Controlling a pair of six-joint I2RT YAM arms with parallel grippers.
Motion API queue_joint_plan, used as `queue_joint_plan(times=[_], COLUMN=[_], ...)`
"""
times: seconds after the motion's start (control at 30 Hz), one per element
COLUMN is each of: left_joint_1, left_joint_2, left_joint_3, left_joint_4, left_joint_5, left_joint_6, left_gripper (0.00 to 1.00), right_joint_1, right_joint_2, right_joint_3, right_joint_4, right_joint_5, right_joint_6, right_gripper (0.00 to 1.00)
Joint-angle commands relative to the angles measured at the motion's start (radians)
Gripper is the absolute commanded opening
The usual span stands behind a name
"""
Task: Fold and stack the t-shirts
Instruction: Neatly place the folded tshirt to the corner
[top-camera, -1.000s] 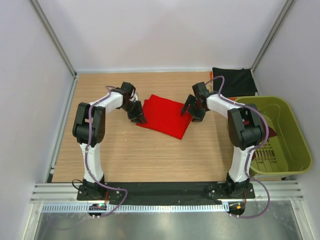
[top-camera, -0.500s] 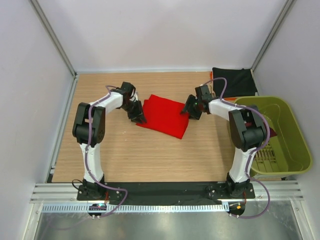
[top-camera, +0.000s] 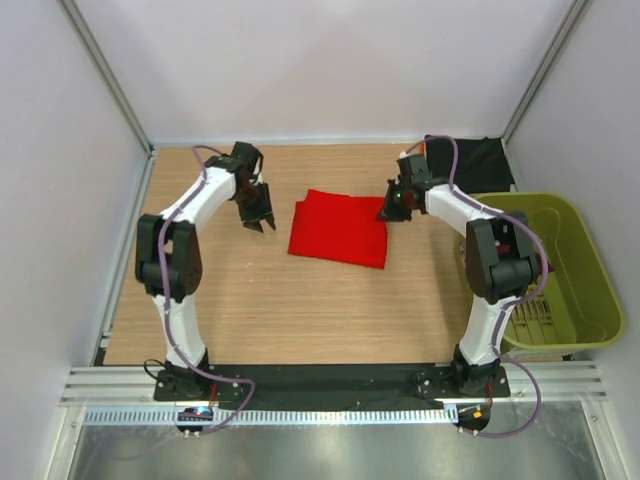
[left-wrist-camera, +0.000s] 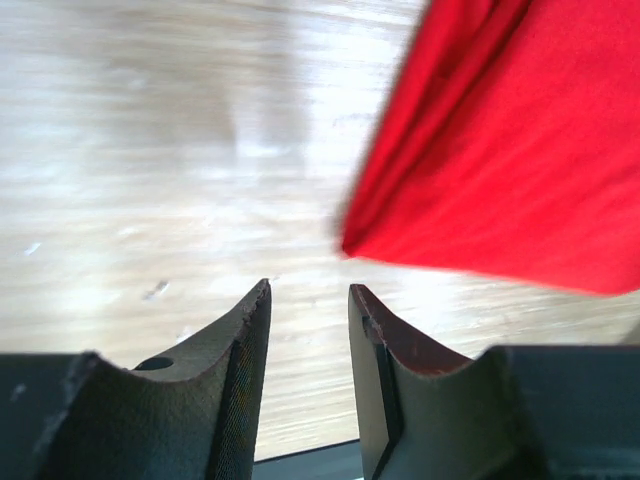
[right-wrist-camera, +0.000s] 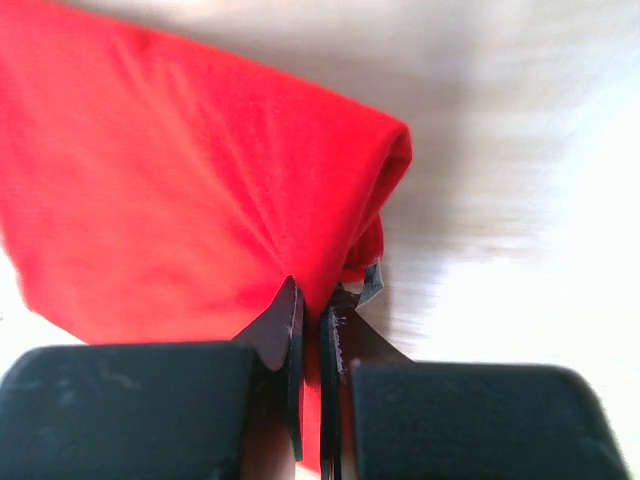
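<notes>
The folded black t-shirt (top-camera: 474, 165) is outward of the robot's right gripper, to its right in the top view, so the robot will next lift the red t-shirt over it and let go.
The bright red t-shirt (top-camera: 338, 229) lies folded into a rectangle in the middle of the table. My right gripper (top-camera: 388, 212) is at its far right corner, shut on a pinch of the red cloth (right-wrist-camera: 200, 190), which bunches between the right gripper's (right-wrist-camera: 310, 305) jaws. My left gripper (top-camera: 256, 223) hovers just left of the shirt, apart from it. In the left wrist view the left gripper (left-wrist-camera: 310, 292) is open over bare wood, and the red shirt's edge (left-wrist-camera: 500, 160) shows ahead to the right. A black t-shirt (top-camera: 470, 160) lies folded at the back right corner.
An olive-green plastic basket (top-camera: 590, 270) stands at the right edge of the table, beside the right arm. White walls with metal posts close in the table on the left, back and right.
The left gripper let go of the shirt's left edge and pulled away to the back left. The right gripper shut on the right corner and drew it back; the shirt now lies squarer.
</notes>
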Motion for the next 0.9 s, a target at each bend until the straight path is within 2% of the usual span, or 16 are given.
queue_joint_plan(times=[0.0, 0.07, 0.2, 0.33, 0.47, 0.87], left_joint_1=[0.009, 0.009, 0.009, 0.009, 0.009, 0.007], left_joint_2=[-0.138, -0.159, -0.149, -0.149, -0.130, -0.075], left_joint_3=[-0.071, -0.172, -0.292, -0.333, -0.326, -0.264], left_joint_4=[0.000, 0.053, 0.084, 0.106, 0.112, 0.067], left_joint_5=[-0.098, -0.086, -0.023, -0.006, 0.004, 0.023], left_joint_6=[0.017, 0.009, -0.002, 0.009, 0.015, 0.017], left_gripper=[0.38, 0.39, 0.38, 0.38, 0.36, 0.35], right_joint_1=[-0.010, -0.015, -0.039, -0.075, -0.119, -0.214], right_joint_2=[0.007, 0.022, 0.060, 0.132, 0.208, 0.342], right_joint_3=[0.214, 0.305, 0.412, 0.553, 0.733, 1.084], right_joint_4=[-0.170, -0.260, -0.343, -0.456, -0.515, -0.541], right_joint_5=[0.135, 0.244, 0.309, 0.371, 0.440, 0.439], right_joint_6=[-0.199, -0.271, -0.360, -0.455, -0.535, -0.682], right_gripper=[0.01, 0.01, 0.01, 0.01, 0.01, 0.01])
